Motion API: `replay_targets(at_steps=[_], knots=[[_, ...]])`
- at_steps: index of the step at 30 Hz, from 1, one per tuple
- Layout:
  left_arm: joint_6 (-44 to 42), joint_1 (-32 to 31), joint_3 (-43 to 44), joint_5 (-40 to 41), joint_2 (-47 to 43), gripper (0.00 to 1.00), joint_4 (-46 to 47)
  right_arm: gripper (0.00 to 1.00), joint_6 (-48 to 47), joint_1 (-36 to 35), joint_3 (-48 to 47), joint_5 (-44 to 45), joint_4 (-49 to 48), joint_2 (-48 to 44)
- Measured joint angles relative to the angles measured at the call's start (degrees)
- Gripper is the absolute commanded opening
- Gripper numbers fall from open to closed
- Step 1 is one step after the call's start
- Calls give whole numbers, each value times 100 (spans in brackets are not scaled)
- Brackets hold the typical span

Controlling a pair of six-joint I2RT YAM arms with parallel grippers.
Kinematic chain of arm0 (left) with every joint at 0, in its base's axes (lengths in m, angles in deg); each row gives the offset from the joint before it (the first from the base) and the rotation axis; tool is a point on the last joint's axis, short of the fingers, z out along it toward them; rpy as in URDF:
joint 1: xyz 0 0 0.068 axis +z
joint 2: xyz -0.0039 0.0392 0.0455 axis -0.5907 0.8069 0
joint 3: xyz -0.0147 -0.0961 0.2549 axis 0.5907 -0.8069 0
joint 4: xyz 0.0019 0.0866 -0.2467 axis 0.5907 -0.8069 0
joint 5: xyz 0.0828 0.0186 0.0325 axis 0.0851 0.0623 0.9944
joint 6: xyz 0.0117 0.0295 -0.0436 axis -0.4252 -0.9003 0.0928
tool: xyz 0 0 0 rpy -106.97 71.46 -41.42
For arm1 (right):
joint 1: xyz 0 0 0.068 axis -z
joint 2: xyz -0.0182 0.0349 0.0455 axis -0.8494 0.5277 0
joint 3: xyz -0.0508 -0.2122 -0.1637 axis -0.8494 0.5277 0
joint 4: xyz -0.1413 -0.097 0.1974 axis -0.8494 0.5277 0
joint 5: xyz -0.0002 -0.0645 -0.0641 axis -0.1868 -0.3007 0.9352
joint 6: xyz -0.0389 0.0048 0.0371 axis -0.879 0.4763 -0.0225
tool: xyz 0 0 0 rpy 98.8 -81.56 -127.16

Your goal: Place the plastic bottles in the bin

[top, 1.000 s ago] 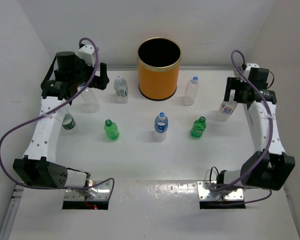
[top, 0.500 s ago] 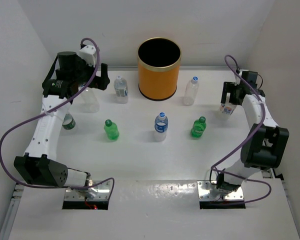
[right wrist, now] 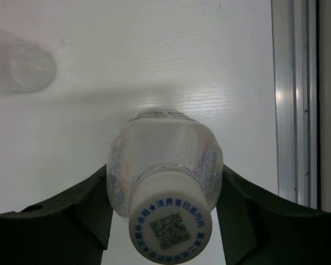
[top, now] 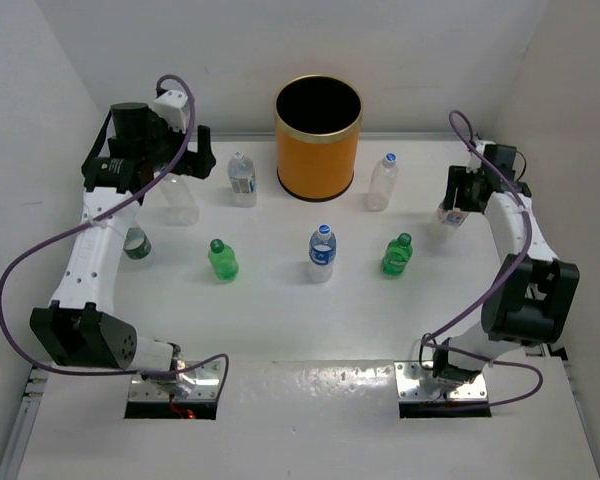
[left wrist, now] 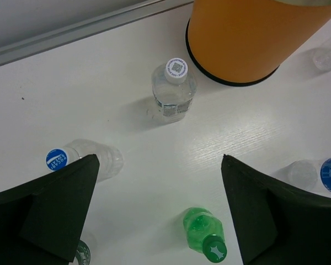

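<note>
The bottle in my right gripper needs to be lifted next, then carried over the opening of the orange bin and released, since the bin's rim is high.
The orange bin (top: 318,140) stands at the back centre. Several plastic bottles stand around it: clear ones (top: 242,178) (top: 383,180), a blue-capped one (top: 322,252) and two green ones (top: 222,260) (top: 397,254). My right gripper (top: 458,195) is at the far right, shut on a clear white-capped bottle (right wrist: 165,165), with the fingers pressing both its sides. My left gripper (left wrist: 160,160) hangs open above the back left. Below it stand a white-capped bottle (left wrist: 175,91), a blue-capped bottle (left wrist: 77,160) and a green one (left wrist: 204,232).
Another bottle (top: 136,243) stands partly hidden behind the left arm. A metal rail (right wrist: 295,94) edges the table just right of the held bottle. White walls close in the back and both sides.
My right gripper has moved in over the far-right bottle and its jaws have closed onto the bottle's sides. The left arm has hardly moved.
</note>
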Motion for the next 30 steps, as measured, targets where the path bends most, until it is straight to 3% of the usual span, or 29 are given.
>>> replay_targets(at_steps=[3,7,14,17,22,28,30], knots=[[-2,22,-2,-35,118,100,2,0,2,-111,-387,-258,376,-323],[28,87,-35,76,249,99,103,0,24,-514,-1366,-608,463,-863],[328,433,-111,457,326,99,437,0,315,-1598,-2612,-1095,-575,-1412],[448,570,-164,616,321,99,568,0,402,-1943,-3108,-1156,-953,-1078],[520,863,-463,581,223,99,758,0,485,-2409,-4308,-1128,-1384,485],[404,1143,-1110,319,-356,100,903,1,313,-2909,-4555,-822,-1493,1875],[374,1202,-1292,229,-581,100,927,13,166,-3080,-4516,-684,-1499,2114]])
